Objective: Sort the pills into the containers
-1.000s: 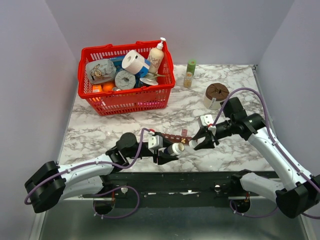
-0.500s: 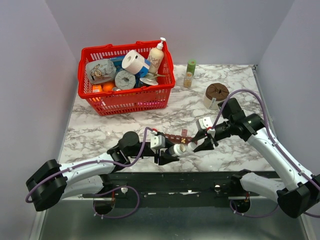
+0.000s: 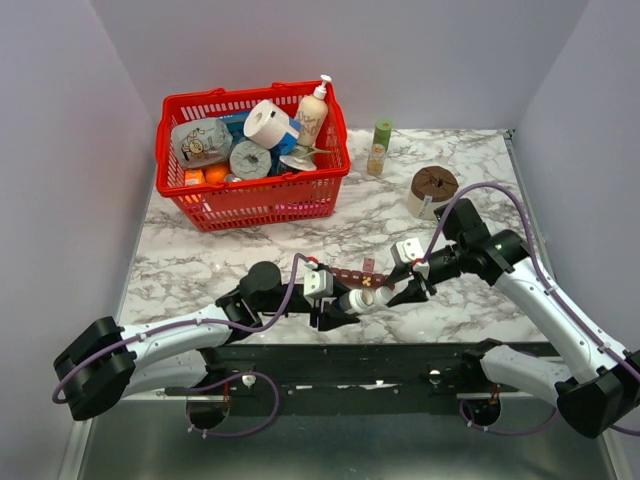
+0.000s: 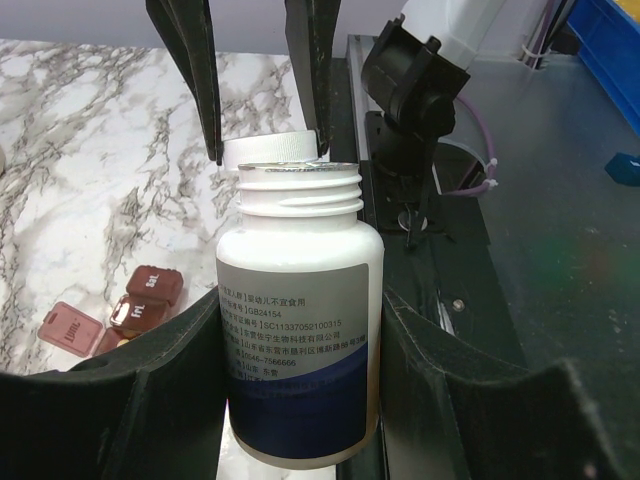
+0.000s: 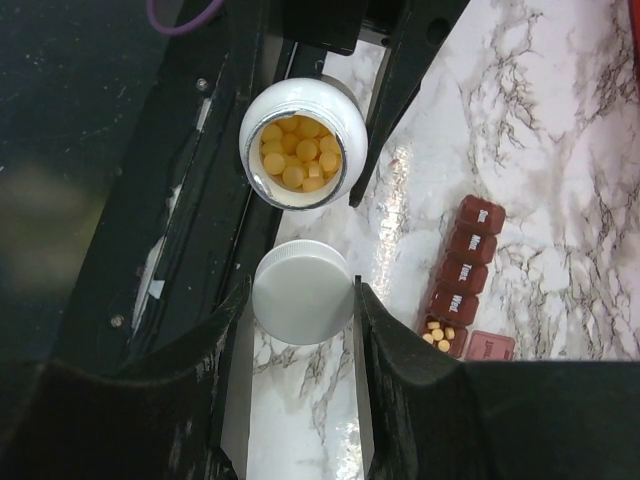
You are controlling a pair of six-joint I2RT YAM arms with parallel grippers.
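The cap will go to the left of my right gripper in the top view, onto the bottle's opening (image 3: pixel 366 298) (image 5: pixel 300 155), and my right gripper will twist it there and let it go.
My left gripper (image 3: pixel 338 305) is shut on a white pill bottle (image 3: pixel 353 299), held uncapped just above the table's near edge. In the left wrist view the left gripper (image 4: pixel 300 320) grips the labelled bottle (image 4: pixel 298 300) at its sides. The right wrist view shows yellow pills in the bottle's mouth (image 5: pixel 302 154). My right gripper (image 3: pixel 398 291) is shut on the bottle's white cap (image 5: pixel 303 292), right beside the mouth. The dark red-brown containers strip (image 3: pixel 353 275) lies behind the bottle. One compartment (image 5: pixel 438 335) is open, with a few yellow pills in it.
A red basket (image 3: pixel 250 200) full of household goods stands at the back left. A green-capped bottle (image 3: pixel 380 147) and a round cream tub (image 3: pixel 431 191) stand at the back right. The table's near edge and the black arm rail lie under the bottle.
My right gripper has moved slightly left with the cap, closer to the bottle's mouth. My left arm has edged right with the bottle.
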